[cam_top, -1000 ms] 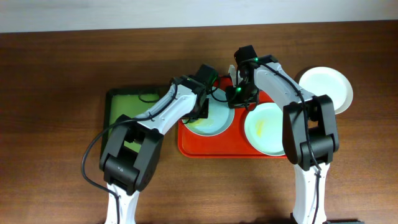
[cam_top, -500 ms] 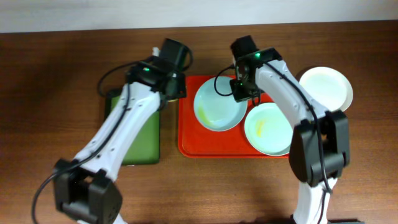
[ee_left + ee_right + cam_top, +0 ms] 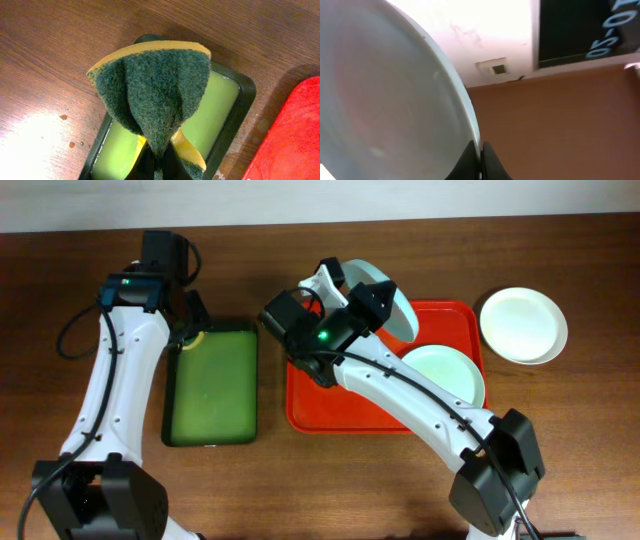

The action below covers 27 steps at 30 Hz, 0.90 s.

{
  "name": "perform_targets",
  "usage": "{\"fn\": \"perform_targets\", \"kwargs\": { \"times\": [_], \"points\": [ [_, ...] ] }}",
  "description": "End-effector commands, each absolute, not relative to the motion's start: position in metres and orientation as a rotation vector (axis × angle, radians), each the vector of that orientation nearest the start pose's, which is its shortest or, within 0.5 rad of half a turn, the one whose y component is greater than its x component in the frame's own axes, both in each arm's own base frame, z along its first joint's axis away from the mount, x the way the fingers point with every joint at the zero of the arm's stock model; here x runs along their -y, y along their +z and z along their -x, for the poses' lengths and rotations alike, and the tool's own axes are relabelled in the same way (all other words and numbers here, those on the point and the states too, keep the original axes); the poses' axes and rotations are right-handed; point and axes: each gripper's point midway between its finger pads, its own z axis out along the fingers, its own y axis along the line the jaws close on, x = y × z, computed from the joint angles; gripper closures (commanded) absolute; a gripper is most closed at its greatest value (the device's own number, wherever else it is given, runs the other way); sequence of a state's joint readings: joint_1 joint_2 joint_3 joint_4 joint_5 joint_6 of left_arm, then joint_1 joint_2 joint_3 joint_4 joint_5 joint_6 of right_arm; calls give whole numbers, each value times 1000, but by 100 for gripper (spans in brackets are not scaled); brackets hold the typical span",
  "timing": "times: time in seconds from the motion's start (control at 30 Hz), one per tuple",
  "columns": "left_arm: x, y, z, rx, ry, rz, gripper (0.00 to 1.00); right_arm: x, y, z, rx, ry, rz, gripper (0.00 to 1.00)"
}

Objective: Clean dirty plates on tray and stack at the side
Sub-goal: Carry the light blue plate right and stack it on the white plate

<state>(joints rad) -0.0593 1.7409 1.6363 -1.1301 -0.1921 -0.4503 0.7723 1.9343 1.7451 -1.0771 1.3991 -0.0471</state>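
Observation:
I will next swing my right gripper toward the white plate set aside by the red tray, turn the tilted plate flat, lower it on top and let go.
My right gripper (image 3: 362,300) is shut on the rim of a pale mint plate (image 3: 392,308) and holds it lifted and tilted on edge above the back of the red tray (image 3: 330,405). In the right wrist view the plate (image 3: 385,100) fills the left side, with its rim pinched in the gripper (image 3: 480,159). A second plate (image 3: 445,375) lies flat on the tray's right half. A third, white plate (image 3: 523,325) sits on the table right of the tray. My left gripper (image 3: 190,328) is shut on a green-and-yellow sponge (image 3: 152,95) over the green tray's back left corner.
The green dark-rimmed tray (image 3: 212,395) lies left of the red tray, and its green floor (image 3: 220,105) looks wet. The red tray's edge (image 3: 295,140) shows at the right of the left wrist view. Small droplets (image 3: 63,117) lie on the wood.
My left arm has swung left from the red tray to the green tray with the sponge. My right gripper has lifted the left plate off the tray and tipped it on edge.

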Motion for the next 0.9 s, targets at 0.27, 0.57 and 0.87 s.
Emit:
{"fn": "perform_targets", "kwargs": {
  "times": [0.27,0.57,0.87],
  "points": [
    [-12,191,-396,-2671,139,595,100,-103,171,-444,-2628,-383,245,96],
    [-11,191,-396,-2671,139,594,100,164,120,-413,-2724,334,-780,96],
    [-10,191,-396,-2671,138,590,100,224,85,-405,-2667,298,-943,81]
  ]
}}
